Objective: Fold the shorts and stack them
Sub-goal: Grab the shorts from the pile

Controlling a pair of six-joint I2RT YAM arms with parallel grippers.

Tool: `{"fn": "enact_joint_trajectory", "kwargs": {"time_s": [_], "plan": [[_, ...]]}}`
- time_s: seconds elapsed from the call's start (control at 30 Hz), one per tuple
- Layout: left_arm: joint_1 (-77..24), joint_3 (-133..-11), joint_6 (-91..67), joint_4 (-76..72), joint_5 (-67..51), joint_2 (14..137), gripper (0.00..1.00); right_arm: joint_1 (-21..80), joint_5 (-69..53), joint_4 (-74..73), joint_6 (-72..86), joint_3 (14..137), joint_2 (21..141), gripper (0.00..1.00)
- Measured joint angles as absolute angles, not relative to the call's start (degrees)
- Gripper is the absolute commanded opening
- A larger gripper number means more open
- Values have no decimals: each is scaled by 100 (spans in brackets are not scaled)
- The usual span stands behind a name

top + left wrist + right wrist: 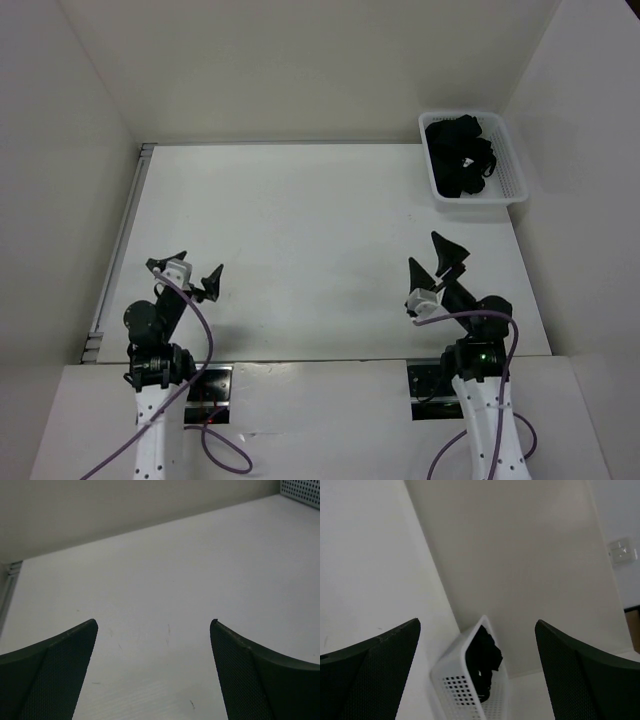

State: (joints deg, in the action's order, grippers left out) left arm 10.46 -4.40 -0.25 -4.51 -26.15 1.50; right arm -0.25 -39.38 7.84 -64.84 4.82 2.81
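I will next reach outward with my right gripper over the basket's rim and down onto the fold of fabric (472,169) (485,672), because the black shorts lie bunched inside the basket, farther outward.
The black shorts (460,152) lie crumpled inside the white mesh basket (512,195) at the back right of the table. They also show in the right wrist view (485,660), bunched in the basket (455,687). My left gripper (197,274) is open and empty over the near left of the table; its jaws stand wide apart in the left wrist view (154,625). My right gripper (434,262) is open and empty at the near right, well short of the basket, and points toward it (477,625).
The white table (300,250) is walled by pale panels at the back and both sides. A metal rail (120,240) runs along the left edge. A basket corner shows in the left wrist view (302,490).
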Motion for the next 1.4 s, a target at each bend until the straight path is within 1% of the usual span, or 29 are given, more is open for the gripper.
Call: {"fn": "enact_joint_trajectory", "kwargs": {"time_s": [0.03, 0.1, 0.17, 0.27, 0.3, 0.37, 0.47, 0.53, 0.57, 0.63, 0.73, 0.77, 0.93, 1.07, 1.2, 1.33, 1.4], "plan": [[1039, -574, -23, -517, -2532, 231, 100, -25, -3929, 875, -6427, 755, 569, 99], [1039, -1079, -23, -552, -2484, 690, 100, 32, -3809, 913, -6158, 1699, 1623, 99], [1033, -1715, -19, -532, -2552, 1428, 100, 158, -3398, 873, -5288, 3280, 3183, 99], [908, -3350, -14, -217, -2838, 3496, 100, 504, -2091, 644, -3811, 6198, 5690, 99], [801, -4093, -19, 1, -2910, 4370, 100, 596, -1612, 558, -3328, 7183, 6517, 99], [567, -5006, -30, 119, -2908, 5522, 100, 628, -860, 305, -2582, 8320, 7725, 99], [123, -5422, -23, 491, -2567, 6447, 100, 493, -64, -587, -1514, 9417, 9251, 99], [-250, -5583, -21, 864, -2368, 6897, 100, 285, 294, -1122, -797, 9821, 10175, 98], [-399, -5701, -21, 1000, -2298, 7131, 100, 172, 445, -1358, -475, 9904, 10543, 95], [-578, -5859, -21, 1142, -2202, 7507, 100, -86, 744, -1824, 93, 9988, 11133, 93], [-626, -5996, -21, 1253, -2180, 7872, 100, -484, 1100, -2436, 770, 10252, 11795, 93], [-626, -6049, -21, 1273, -2187, 7979, 100, -591, 1197, -2543, 906, 10368, 11926, 91], [-624, -6259, -23, 1210, -2261, 8482, 100, -1059, 1721, -2676, 1387, 11133, 12331, 91], [-624, -6344, -23, 1208, -2329, 8820, 100, -1223, 1732, -2659, 1579, 11404, 12484, 91], [-633, -6451, -23, 1247, -2373, 9076, 100, -1212, 1424, -2661, 1619, 11408, 12792, 91], [-648, -6519, -23, 1286, -2377, 9161, 100, -1197, 1286, -2733, 1680, 11150, 13023, 91], [-655, -6525, -23, 1293, -2386, 9172, 100, -1188, 1286, -2783, 1693, 10969, 13069, 84]]}}
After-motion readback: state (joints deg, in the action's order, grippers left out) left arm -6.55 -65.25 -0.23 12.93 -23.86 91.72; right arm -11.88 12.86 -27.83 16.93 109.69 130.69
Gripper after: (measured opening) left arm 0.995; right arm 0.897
